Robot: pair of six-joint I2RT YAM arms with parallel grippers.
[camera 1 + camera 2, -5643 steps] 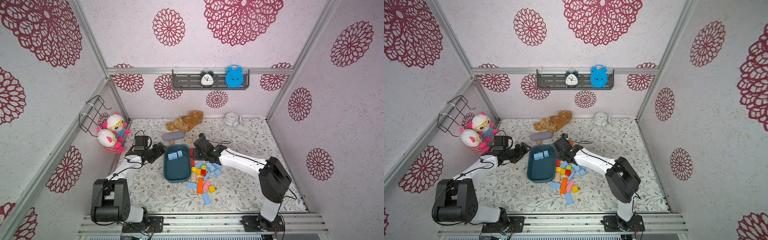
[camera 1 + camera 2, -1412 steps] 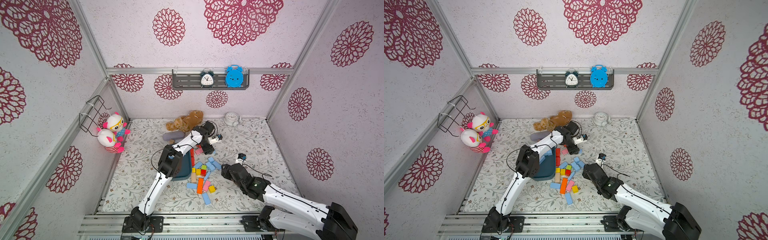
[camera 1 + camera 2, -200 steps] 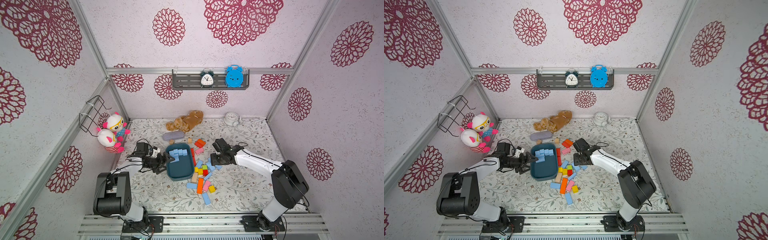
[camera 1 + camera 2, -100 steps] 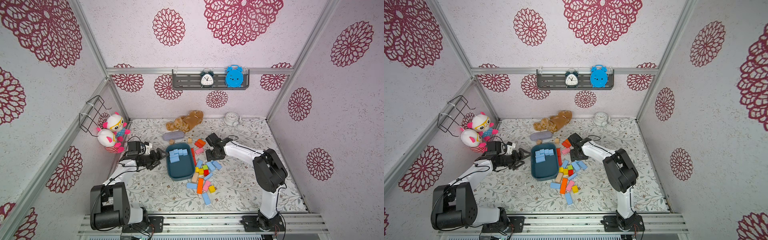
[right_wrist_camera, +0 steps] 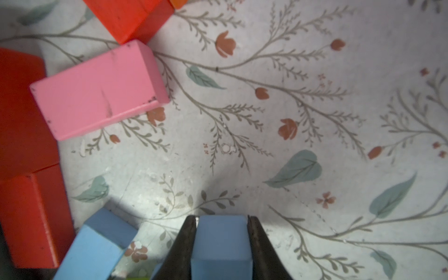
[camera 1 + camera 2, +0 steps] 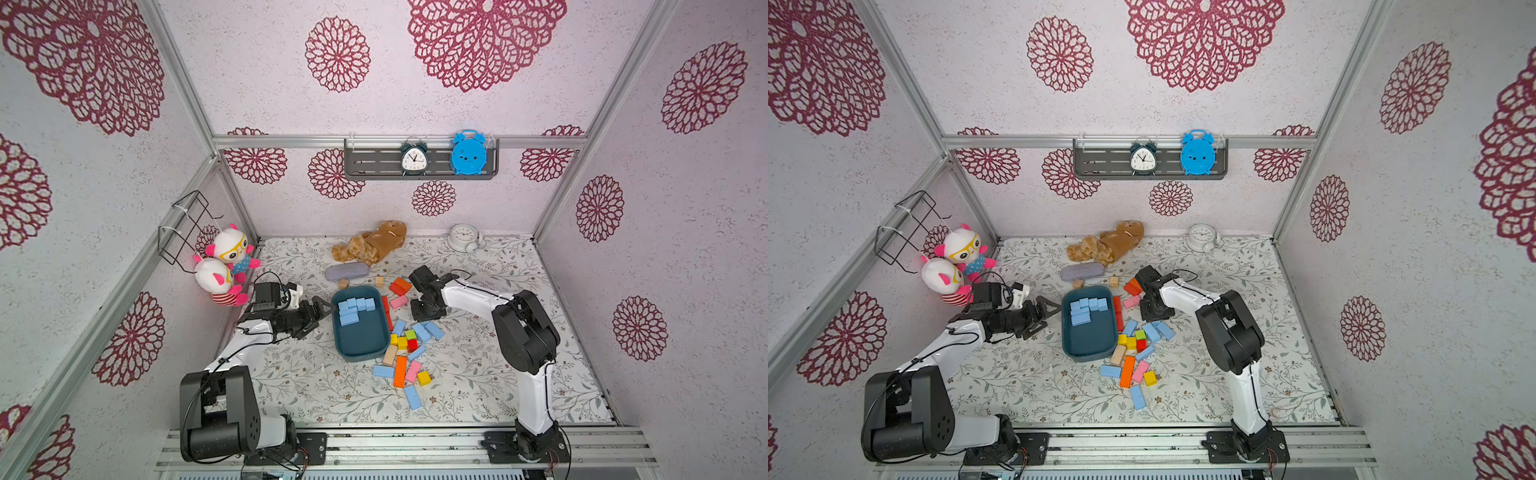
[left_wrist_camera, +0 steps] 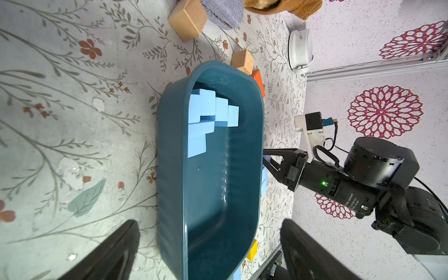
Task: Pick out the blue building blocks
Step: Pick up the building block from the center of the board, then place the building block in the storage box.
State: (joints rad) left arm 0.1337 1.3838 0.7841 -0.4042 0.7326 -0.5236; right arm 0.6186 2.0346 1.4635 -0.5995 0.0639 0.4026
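Note:
My right gripper lifts over the tray's rim next, lowers to where bare tray bottom shows beside the gathered blue blocks and releases the blue cube (image 5: 221,242).
Several blue building blocks (image 6: 355,309) (image 6: 1086,309) (image 7: 208,114) lie at the far end of the dark teal tray (image 6: 359,357) (image 6: 1090,357) (image 7: 169,169). More blue blocks (image 6: 428,330) (image 6: 1156,330) lie loose among coloured ones to the tray's right. My right gripper (image 6: 422,313) (image 6: 1148,313) (image 5: 221,219) points down at the far end of that pile, shut on a blue cube (image 5: 221,242) low over the mat. Another blue block (image 5: 97,242) lies beside it. My left gripper (image 6: 320,305) (image 6: 1046,309) (image 7: 211,223) stands open and empty at the tray's left side.
Red (image 5: 24,206), pink (image 5: 97,89) and orange blocks (image 6: 400,286) lie close to the right gripper. Tan cubes (image 7: 188,19), a grey pouch (image 6: 347,271), a brown plush (image 6: 370,245) and a white clock (image 6: 463,243) sit behind the tray. Two plush dolls (image 6: 226,266) hang at the left wall.
The right gripper has come down at the far end of the pile and its jaws have closed on a blue cube. The left gripper has drawn back from the tray to its left side.

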